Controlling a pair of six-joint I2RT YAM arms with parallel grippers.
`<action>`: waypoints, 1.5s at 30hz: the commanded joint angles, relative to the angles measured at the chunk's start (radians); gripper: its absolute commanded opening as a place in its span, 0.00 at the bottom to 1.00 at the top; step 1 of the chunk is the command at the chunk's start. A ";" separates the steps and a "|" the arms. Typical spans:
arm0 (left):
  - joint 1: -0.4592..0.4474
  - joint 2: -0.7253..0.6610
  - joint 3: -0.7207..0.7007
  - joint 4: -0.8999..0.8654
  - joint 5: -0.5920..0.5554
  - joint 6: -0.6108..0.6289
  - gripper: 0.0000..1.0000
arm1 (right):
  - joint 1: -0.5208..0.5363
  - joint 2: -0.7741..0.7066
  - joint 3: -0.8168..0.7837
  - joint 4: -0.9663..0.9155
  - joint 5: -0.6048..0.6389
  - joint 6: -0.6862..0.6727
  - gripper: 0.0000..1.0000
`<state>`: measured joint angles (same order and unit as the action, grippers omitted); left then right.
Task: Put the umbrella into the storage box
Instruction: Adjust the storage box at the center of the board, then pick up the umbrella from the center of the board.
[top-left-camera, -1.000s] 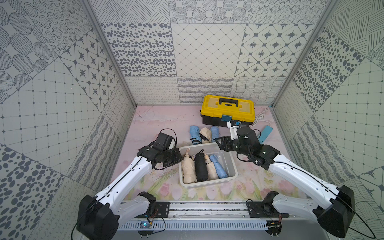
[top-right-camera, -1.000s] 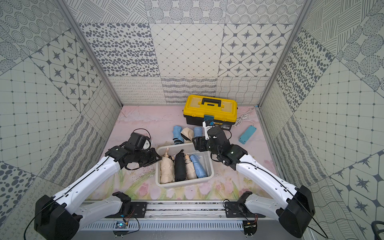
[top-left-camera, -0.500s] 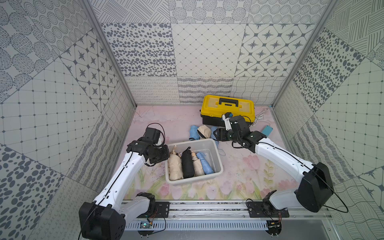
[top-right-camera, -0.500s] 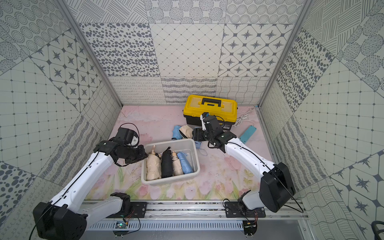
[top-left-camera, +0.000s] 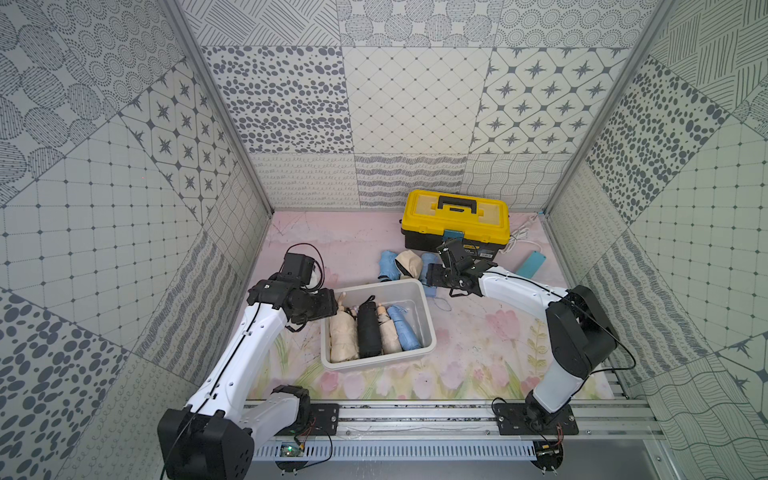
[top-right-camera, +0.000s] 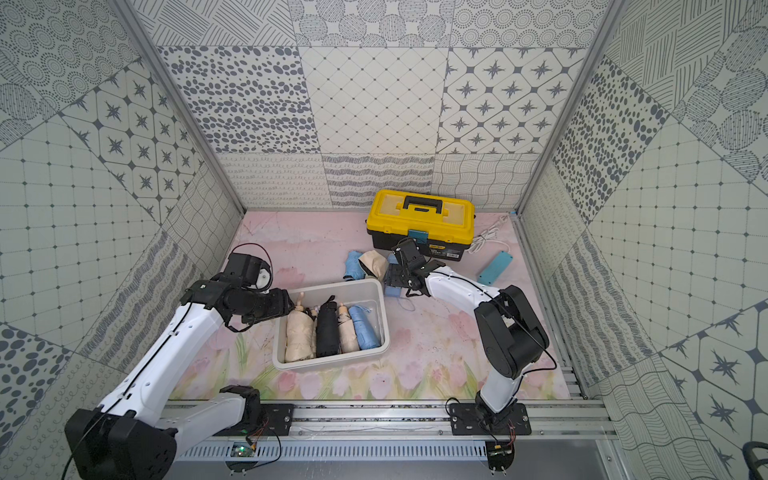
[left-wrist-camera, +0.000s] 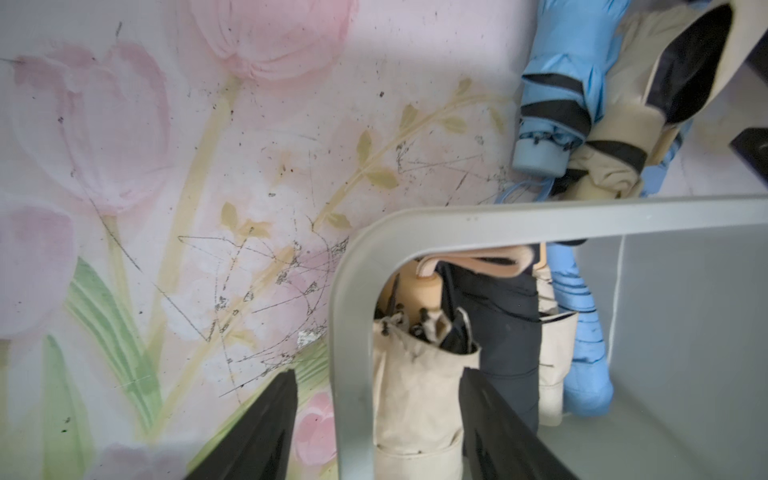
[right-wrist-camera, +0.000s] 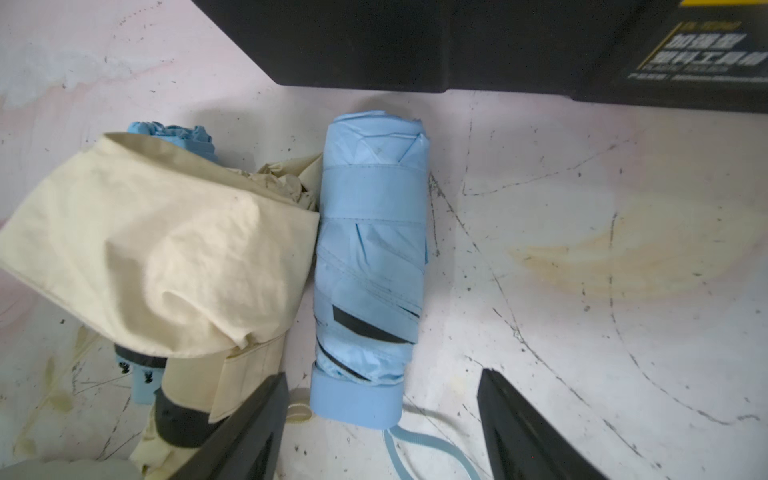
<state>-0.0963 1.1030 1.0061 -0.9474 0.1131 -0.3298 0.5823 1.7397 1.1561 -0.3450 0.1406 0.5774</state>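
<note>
The light blue umbrella's length lines up with the open fingers. My right gripper will next reach down and outward past the umbrella's handle end, astride the umbrella's middle (top-left-camera: 424, 271) (right-wrist-camera: 370, 268).
The white storage box (top-left-camera: 376, 360) (top-right-camera: 332, 360) sits mid-mat holding several folded umbrellas: beige (top-left-camera: 343, 338), black (top-left-camera: 368, 332), beige and blue (top-left-camera: 403, 332). My left gripper (top-left-camera: 333, 308) (left-wrist-camera: 378, 374) is open and astride the box's left rim (left-wrist-camera: 540, 216), with one finger outside and one inside over the beige umbrella (left-wrist-camera: 415, 395). On the mat before the toolbox lies a light blue folded umbrella (right-wrist-camera: 370, 249) (top-left-camera: 428, 264). My right gripper (right-wrist-camera: 383, 374) (top-left-camera: 432, 280) hangs open over its handle end, not touching it.
A loosely folded beige umbrella (right-wrist-camera: 166, 249) (top-left-camera: 409, 264) lies against the light blue one, with another blue one beyond it. The yellow-lidded black toolbox (top-left-camera: 455, 218) stands just behind. A teal case (top-left-camera: 531, 264) and a white cable (top-left-camera: 521, 232) lie at the back right.
The box has slid left with my left gripper at its rim, and that gripper has now opened. My right gripper left the box's corner for the umbrellas by the toolbox.
</note>
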 joint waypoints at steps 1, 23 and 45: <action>0.004 -0.042 -0.002 0.088 0.051 -0.004 0.82 | -0.009 0.038 0.046 0.071 -0.017 0.011 0.78; 0.004 -0.102 0.039 0.163 0.094 -0.120 0.84 | -0.016 0.255 0.179 0.038 0.010 -0.013 0.70; 0.004 -0.169 0.034 0.189 0.108 -0.191 0.83 | -0.016 0.310 0.223 -0.038 0.053 -0.008 0.48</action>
<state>-0.0963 0.9493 1.0389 -0.8120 0.1940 -0.4915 0.5686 2.0537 1.4109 -0.3618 0.1738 0.5697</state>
